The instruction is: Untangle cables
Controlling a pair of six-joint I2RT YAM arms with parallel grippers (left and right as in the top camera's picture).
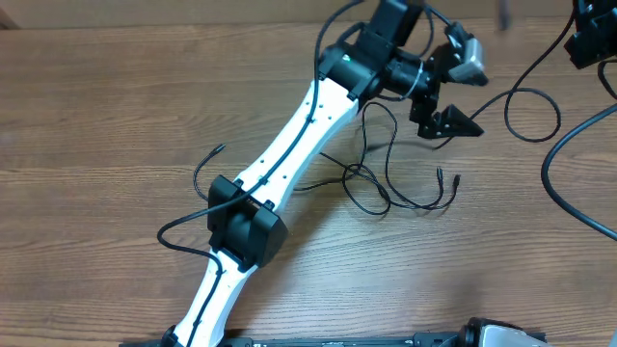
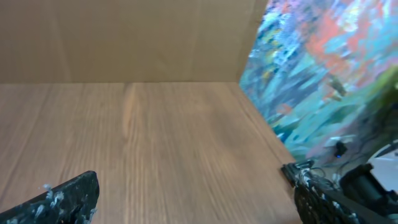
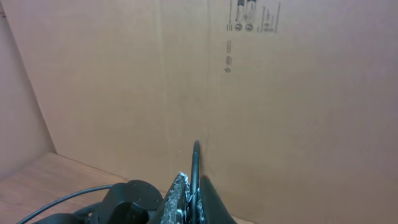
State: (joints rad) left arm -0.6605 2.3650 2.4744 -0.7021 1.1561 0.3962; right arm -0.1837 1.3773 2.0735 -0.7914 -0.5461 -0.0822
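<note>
My left gripper stands at the cable's trailing part, but it's too early for my right gripper to release the thin black cable; it should first move well off to the right and lower, and only then spread its fingers.
Several thin black cables lie tangled on the wooden table, just below my left gripper. Two small plug ends point up at the tangle's right, and another end lies left of the left arm. My left gripper hovers above the tangle; in the left wrist view its fingers are wide apart with only bare table between them. My right gripper is shut on a thin black cable that sticks up between its fingers. In the overhead view it is at the top right edge, with a looping cable trailing from it.
The white left arm stretches diagonally across the table from the bottom left. A thicker black wire curves along the right edge. A cardboard wall stands behind the table, and a colourful blurred panel is at its right.
</note>
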